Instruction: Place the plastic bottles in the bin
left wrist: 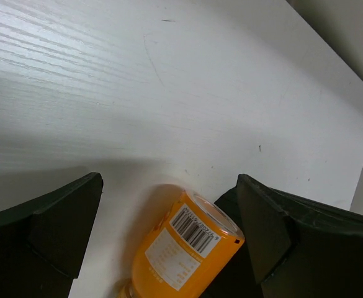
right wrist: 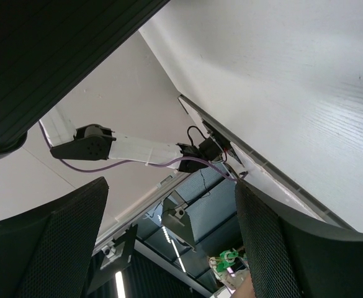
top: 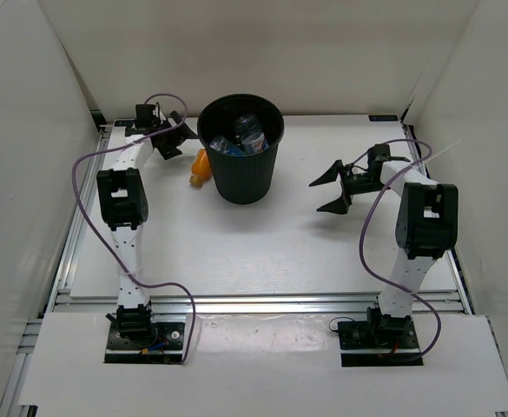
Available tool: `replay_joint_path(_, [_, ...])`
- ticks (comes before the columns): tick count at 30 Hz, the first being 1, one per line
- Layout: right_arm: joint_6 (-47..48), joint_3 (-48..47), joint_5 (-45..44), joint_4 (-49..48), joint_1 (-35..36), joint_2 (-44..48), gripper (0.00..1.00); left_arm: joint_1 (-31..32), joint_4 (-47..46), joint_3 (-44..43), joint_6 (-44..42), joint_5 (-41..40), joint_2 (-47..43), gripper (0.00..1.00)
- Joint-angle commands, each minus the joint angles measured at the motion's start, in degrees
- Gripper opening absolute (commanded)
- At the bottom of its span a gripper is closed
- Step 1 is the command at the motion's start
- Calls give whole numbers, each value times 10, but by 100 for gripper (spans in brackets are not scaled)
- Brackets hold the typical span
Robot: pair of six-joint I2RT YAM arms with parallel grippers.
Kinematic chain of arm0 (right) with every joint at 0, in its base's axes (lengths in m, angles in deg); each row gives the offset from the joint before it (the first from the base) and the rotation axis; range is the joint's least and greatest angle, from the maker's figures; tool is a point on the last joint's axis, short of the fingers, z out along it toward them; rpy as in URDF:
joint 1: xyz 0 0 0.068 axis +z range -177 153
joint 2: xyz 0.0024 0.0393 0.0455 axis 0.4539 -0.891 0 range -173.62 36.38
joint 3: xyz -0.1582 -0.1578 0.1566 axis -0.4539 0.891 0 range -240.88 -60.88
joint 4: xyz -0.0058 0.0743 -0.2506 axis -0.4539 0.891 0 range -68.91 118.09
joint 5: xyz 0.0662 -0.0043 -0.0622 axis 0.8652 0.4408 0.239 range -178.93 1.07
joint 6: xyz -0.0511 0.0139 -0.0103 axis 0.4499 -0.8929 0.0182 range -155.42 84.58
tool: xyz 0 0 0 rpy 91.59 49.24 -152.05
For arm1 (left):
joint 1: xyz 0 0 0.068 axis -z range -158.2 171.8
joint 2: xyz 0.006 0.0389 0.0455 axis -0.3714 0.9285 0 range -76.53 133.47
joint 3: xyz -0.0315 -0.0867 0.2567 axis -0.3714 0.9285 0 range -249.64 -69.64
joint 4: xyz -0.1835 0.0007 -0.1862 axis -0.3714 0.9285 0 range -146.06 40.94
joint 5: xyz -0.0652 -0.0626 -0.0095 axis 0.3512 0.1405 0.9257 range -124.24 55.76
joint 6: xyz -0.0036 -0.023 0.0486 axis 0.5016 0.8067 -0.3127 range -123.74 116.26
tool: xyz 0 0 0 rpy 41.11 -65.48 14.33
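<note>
The orange bottle's base end (top: 202,156) (left wrist: 207,225) sits off-center beside the bin-side finger, so my left gripper goes to the right in the top view onto it next.
The black bin (top: 241,149) stands at the back middle of the table, with several bottles inside; a blue label (top: 252,137) shows. The orange bottle (top: 200,167) lies on the table against the bin's left side. In the left wrist view the orange bottle (left wrist: 184,249) lies between the open jaws, close to the right finger (left wrist: 265,233). My left gripper (top: 182,137) is open above and just behind it. My right gripper (top: 329,191) is open and empty, to the right of the bin.
White walls enclose the table on three sides. A purple cable (top: 89,165) loops along the left arm, another (top: 371,217) along the right arm. The table's metal rail (top: 262,304) runs along the near edge.
</note>
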Motion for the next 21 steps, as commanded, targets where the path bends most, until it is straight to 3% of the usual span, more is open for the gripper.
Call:
replay_joint_path(1, [2, 14, 18, -16, -3, -6, 86, 10, -2, -7, -48, 10, -25, 100])
replay_joint_path(21, [-9, 9, 34, -27, -8, -40, 87, 44, -2, 74, -103, 49, -80, 100])
